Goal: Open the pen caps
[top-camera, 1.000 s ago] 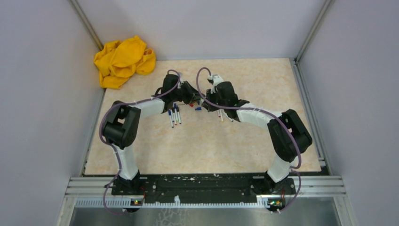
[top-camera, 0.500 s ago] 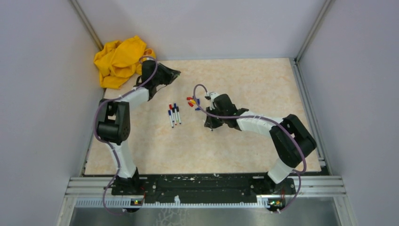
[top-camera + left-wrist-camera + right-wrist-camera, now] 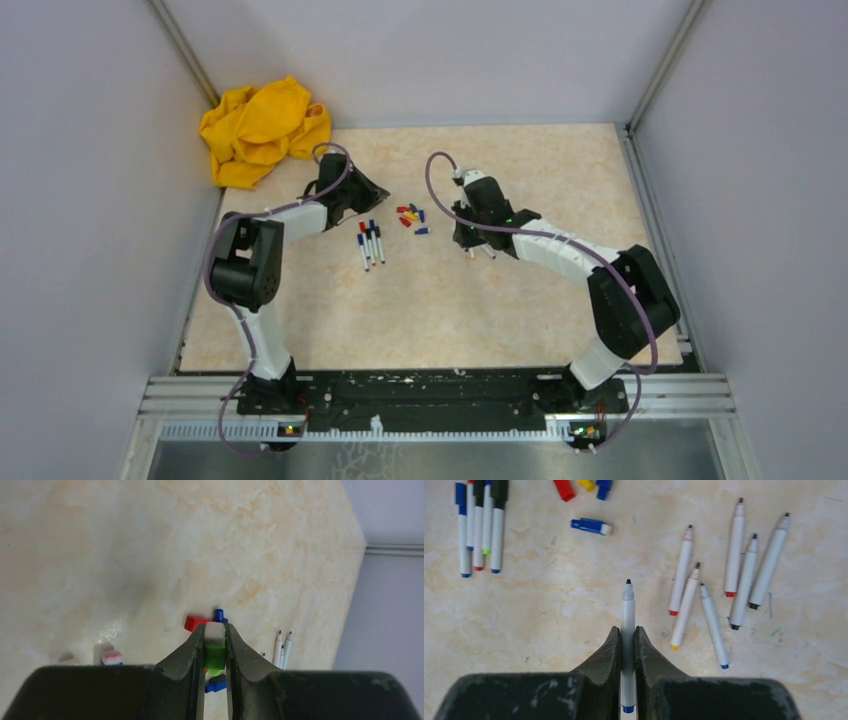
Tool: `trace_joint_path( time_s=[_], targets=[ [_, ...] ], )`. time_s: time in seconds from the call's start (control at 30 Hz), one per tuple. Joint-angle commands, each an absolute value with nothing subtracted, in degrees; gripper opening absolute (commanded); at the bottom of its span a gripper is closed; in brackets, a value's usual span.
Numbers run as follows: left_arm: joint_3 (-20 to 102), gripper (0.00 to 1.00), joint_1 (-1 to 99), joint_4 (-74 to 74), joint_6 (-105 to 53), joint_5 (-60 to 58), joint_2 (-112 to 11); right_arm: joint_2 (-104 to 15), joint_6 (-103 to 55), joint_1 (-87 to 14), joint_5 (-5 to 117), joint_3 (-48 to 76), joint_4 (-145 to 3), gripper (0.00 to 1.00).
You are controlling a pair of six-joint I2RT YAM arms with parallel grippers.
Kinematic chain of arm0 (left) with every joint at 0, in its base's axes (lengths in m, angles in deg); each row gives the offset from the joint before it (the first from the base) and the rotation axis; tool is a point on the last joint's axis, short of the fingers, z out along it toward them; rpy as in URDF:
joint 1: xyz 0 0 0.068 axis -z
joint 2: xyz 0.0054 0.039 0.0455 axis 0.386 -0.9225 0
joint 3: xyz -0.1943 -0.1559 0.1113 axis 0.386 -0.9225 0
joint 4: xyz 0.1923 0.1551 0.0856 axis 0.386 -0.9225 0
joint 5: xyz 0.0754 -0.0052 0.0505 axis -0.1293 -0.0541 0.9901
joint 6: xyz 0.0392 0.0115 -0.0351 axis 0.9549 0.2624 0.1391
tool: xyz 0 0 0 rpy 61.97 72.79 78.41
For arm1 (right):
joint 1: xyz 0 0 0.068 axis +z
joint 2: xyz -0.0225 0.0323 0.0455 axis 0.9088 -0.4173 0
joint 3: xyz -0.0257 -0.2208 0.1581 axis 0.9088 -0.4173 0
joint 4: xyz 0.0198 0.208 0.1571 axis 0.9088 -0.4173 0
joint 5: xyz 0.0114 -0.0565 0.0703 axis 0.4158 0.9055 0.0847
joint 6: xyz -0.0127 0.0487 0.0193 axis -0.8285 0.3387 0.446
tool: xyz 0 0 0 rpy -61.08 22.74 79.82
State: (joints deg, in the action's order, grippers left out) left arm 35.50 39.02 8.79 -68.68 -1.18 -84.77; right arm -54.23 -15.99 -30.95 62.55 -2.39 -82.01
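Observation:
Next I will shift my right gripper toward the right in its wrist view and down beside the loose blue-ended pen, because the other uncapped pens lie gathered there.
My left gripper (image 3: 370, 187) (image 3: 215, 628) is shut on a green pen cap (image 3: 215, 655) with a white end, held above the loose pile of red, yellow and blue pen caps (image 3: 410, 215). My right gripper (image 3: 470, 238) (image 3: 627, 630) is shut on an uncapped white pen (image 3: 627, 600) with a blue end, tip pointing away. Several uncapped pens (image 3: 724, 580) lie just to its right. Several capped pens (image 3: 370, 243) (image 3: 479, 525) lie in a row at the left. A blue cap (image 3: 591, 526) lies apart from the pile.
A crumpled yellow cloth (image 3: 262, 128) lies at the table's far left corner. Grey walls and metal rails close in the table on three sides. In the left wrist view a red cap (image 3: 196, 623) and a blue cap (image 3: 216, 684) lie under the fingers.
The grippers were together at the middle, then pulled apart. The left gripper swung far left and has come back toward the cap pile. The right gripper moved over to the uncapped pens.

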Motion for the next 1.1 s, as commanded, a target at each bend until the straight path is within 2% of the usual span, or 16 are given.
trace_joint_path(
  time_s=[0.0, 0.13, 0.43, 0.77, 1.07],
  targets=[
    [35.2, 0.09, 41.4, 5.4, -65.5, 3.6, -82.7, -54.2, -16.9, -33.4, 66.8, 0.4, -84.1, 0.00],
    [35.1, 0.18, 43.2, 4.6, -64.6, 5.1, -83.5, -55.9, -17.0, -34.7, 66.9, 0.9, -83.6, 0.00],
    [35.4, 0.21, 44.7, 3.6, -64.5, 5.7, -85.4, -61.0, -18.2, -36.2, 68.6, 3.5, -83.7, 0.00],
    [34.6, 0.32, 45.0, 3.5, -64.7, 5.1, -86.4, -65.8, -19.1, -36.9, 70.2, 5.6, -83.6, 0.00],
    [34.6, 0.34, 45.7, 3.7, -64.9, 5.1, -87.2, -68.0, -19.6, -37.0, 71.6, 6.4, -83.6, 0.07]
  ],
)
